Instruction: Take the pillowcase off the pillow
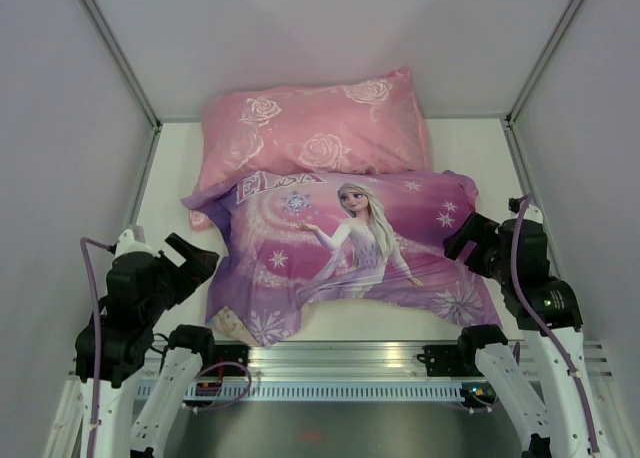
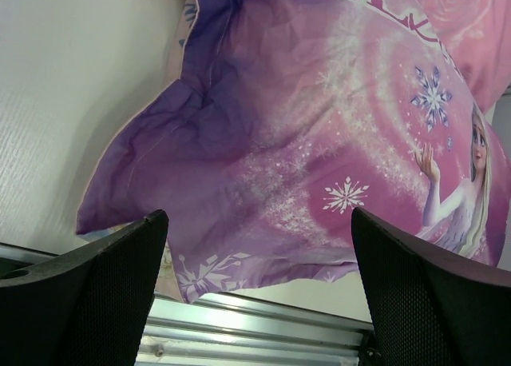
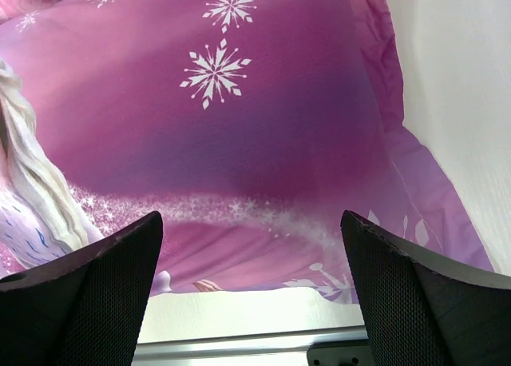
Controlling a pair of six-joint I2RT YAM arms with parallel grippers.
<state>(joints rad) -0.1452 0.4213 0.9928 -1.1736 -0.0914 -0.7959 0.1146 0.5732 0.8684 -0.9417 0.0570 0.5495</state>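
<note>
I will next move my left gripper away from my base and lower it onto the case's far edge by the ELSA lettering (image 1: 257, 177).
The purple-pink Elsa pillowcase (image 1: 345, 248) lies plump across the middle of the table, print side up, its near corners reaching the front edge. It fills the left wrist view (image 2: 303, 142) and the right wrist view (image 3: 223, 126). The white pillow is hidden inside it. My left gripper (image 1: 190, 261) is open and empty, hovering just left of the case's left edge. My right gripper (image 1: 468, 240) is open and empty, close beside the case's right edge. Neither touches the fabric.
A pink rose-patterned pillow (image 1: 315, 128) lies behind the Elsa case, against the back wall. White walls enclose the table on the left, right and back. An aluminium rail (image 1: 340, 358) runs along the near edge.
</note>
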